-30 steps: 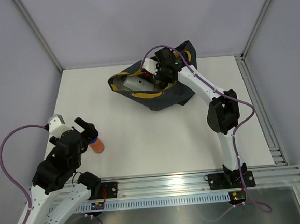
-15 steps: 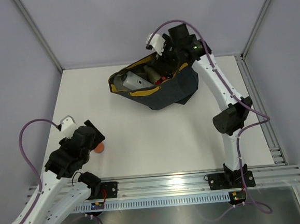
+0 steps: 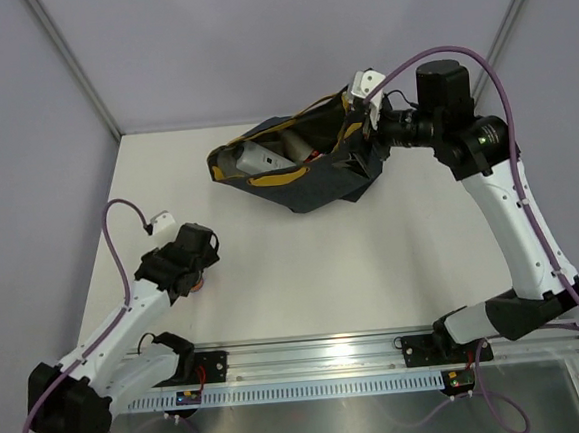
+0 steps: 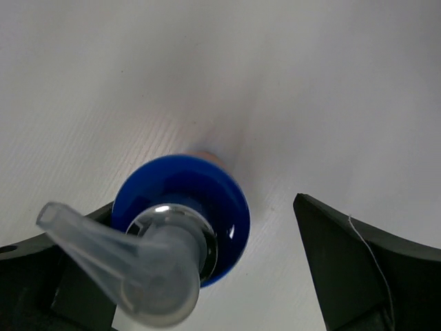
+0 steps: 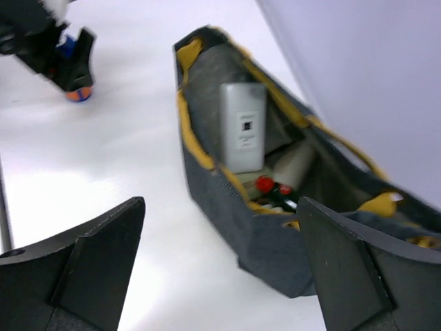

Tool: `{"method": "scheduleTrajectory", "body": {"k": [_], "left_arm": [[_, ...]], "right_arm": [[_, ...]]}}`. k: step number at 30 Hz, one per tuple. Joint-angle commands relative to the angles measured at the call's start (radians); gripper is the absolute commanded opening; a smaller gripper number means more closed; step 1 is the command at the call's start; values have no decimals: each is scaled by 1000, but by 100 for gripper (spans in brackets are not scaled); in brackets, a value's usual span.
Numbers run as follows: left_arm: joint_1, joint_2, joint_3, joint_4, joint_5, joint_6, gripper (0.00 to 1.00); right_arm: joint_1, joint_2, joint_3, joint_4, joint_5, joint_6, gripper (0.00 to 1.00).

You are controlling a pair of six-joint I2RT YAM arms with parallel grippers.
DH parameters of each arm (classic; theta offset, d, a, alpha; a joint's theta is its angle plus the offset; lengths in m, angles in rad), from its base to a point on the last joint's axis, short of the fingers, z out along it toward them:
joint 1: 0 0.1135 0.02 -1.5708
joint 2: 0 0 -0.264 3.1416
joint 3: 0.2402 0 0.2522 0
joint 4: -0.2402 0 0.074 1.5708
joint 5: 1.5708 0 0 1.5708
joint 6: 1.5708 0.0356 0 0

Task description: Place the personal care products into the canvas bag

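Observation:
My left gripper eases slightly outward next and closes both fingers in around the bottle's blue cap, since the bottle already stands between the open fingers.
The orange bottle with a blue cap (image 4: 180, 224) and clear pump stands upright on the white table. My left gripper (image 4: 207, 276) is open and straddles it from above, one finger close beside the cap and the other apart; from overhead the gripper (image 3: 187, 268) hides nearly all of the bottle (image 3: 201, 281). The canvas bag (image 3: 312, 180) lies open at the back. Inside it are a cream labelled bottle (image 5: 242, 127), a beige bottle (image 5: 296, 162) and red caps (image 5: 265, 185). My right gripper (image 5: 224, 276) is open and empty, raised by the bag's right end (image 3: 350, 121).
The bag's mustard handles (image 3: 277, 180) lie along its rim. White table (image 3: 303, 266) stretches between the bag and the left arm. A metal frame rail (image 3: 498, 190) runs down the right side, grey walls stand behind, and the arms' mounting rail (image 3: 320, 354) crosses the near edge.
My right gripper has opened, lifted out of the bag and swung back to the right. My left arm has lowered its open gripper over the orange bottle.

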Motion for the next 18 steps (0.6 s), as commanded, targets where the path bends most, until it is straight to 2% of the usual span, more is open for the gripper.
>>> {"method": "scheduleTrajectory", "body": {"k": [1,8,12,18], "left_arm": [[49,61,2,154,-24,10,99],[86,167,14,240,-62,47,95],[88,163,2,288,-82,79,92],[102,131,-18,380,-85,165,93]], "right_arm": [[-20,-40,-153,77,-107,41,100],[-87,-117,-355,149,-176,98,99],[-117,-151,-415,191,-214,130,100],[-129,-185,-481,224,-230,158,99]]}}
